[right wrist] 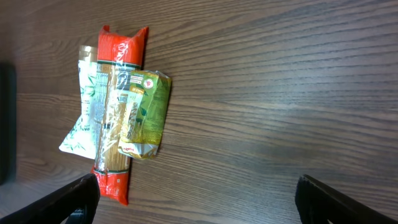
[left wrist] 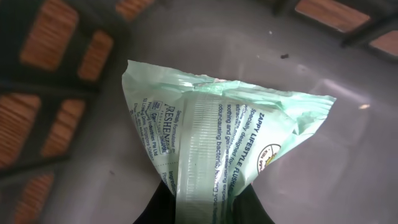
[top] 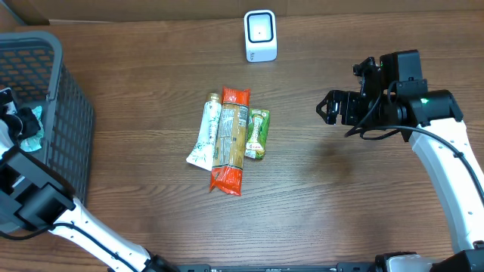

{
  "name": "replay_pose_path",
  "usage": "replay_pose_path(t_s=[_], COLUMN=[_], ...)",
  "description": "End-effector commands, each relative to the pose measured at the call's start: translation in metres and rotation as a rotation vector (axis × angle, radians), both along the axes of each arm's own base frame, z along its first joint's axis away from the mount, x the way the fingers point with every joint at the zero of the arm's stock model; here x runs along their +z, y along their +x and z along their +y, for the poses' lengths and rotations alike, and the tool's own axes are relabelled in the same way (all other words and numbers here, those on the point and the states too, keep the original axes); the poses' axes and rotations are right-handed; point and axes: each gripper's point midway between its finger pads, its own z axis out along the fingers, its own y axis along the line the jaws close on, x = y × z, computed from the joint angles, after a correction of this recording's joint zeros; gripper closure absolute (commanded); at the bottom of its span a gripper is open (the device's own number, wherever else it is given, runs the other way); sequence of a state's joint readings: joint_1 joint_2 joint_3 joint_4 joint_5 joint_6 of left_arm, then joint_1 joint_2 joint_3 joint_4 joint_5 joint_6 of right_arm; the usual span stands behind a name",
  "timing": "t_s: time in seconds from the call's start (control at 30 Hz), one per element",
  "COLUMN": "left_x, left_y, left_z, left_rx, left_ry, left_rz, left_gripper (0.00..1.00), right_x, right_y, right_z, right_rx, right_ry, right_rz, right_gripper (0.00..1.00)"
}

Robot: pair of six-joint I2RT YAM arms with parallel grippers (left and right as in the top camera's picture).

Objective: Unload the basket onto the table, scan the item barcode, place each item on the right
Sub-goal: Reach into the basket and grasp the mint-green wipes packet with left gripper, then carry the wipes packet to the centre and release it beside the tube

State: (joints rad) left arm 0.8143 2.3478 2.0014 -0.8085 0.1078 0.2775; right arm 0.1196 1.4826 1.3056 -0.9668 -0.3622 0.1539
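Note:
The wood is bare beside the white-green tube. My left gripper will next lift over the basket's side, then go down to release the pale green packet (top: 32, 140) there.
My left gripper (left wrist: 205, 214) is shut on a pale green packet (left wrist: 224, 130) with blue print, pinching its lower end inside the dark basket (top: 53, 68). From overhead only a bit of this packet (top: 32, 140) shows, beside the left gripper (top: 23, 121). The white barcode scanner (top: 260, 35) stands at the table's far middle. My right gripper (top: 333, 107) hovers open over bare wood at the right, its black fingers (right wrist: 68, 199) wide apart with nothing between them. No barcode shows on the held packet's visible face.
Three items lie together mid-table: a white-green tube with a gold cap (top: 204, 136), a red pasta pack (top: 231, 140) and a small green packet (top: 259, 134). In the right wrist view the pasta pack (right wrist: 115, 106) lies at the left. Basket walls (left wrist: 56, 68) surround the left gripper.

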Motion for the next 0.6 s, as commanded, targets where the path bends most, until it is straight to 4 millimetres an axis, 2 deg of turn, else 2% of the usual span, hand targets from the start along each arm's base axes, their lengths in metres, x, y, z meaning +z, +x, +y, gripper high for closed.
replay_pose_path(t_s=[0.0, 0.1, 0.2, 0.27, 0.33, 0.4, 0.47, 0.57], left_x=[0.106, 0.172, 0.242, 0.283, 0.321, 0.347, 0.362, 0.357], left_y=[0.033, 0.041, 0.040, 0.036, 0.028, 0.020, 0.011, 0.004], left_z=[-0.015, -0.036, -0.066, -0.090, -0.125, -0.161, -0.199, -0.253], left_rx=[0.018, 0.006, -0.041, -0.072, -0.116, -0.168, -0.224, -0.295], left_ry=[0.038, 0.075, 0.162, 0.212, 0.246, 0.251, 0.237, 0.150], left_rz=[-0.234, -0.350, -0.445, -0.499, -0.545, -0.577, -0.585, -0.551], left_gripper=[0.96, 0.96, 0.96, 0.96, 0.96, 0.96, 0.96, 0.96], right_x=[0.010, 0.011, 0.011, 0.011, 0.011, 0.011, 0.011, 0.011], right_y=[0.007, 0.008, 0.008, 0.008, 0.008, 0.008, 0.008, 0.008], right_z=[0.004, 0.004, 0.004, 0.004, 0.004, 0.004, 0.004, 0.004], right_rx=[0.007, 0.007, 0.007, 0.007, 0.007, 0.007, 0.007, 0.007], right_ry=[0.011, 0.012, 0.012, 0.011, 0.012, 0.012, 0.012, 0.012], right_rz=[-0.036, -0.043, -0.042, -0.042, -0.044, -0.045, -0.044, -0.044], right_gripper=[0.00, 0.00, 0.00, 0.00, 0.00, 0.00, 0.00, 0.00])
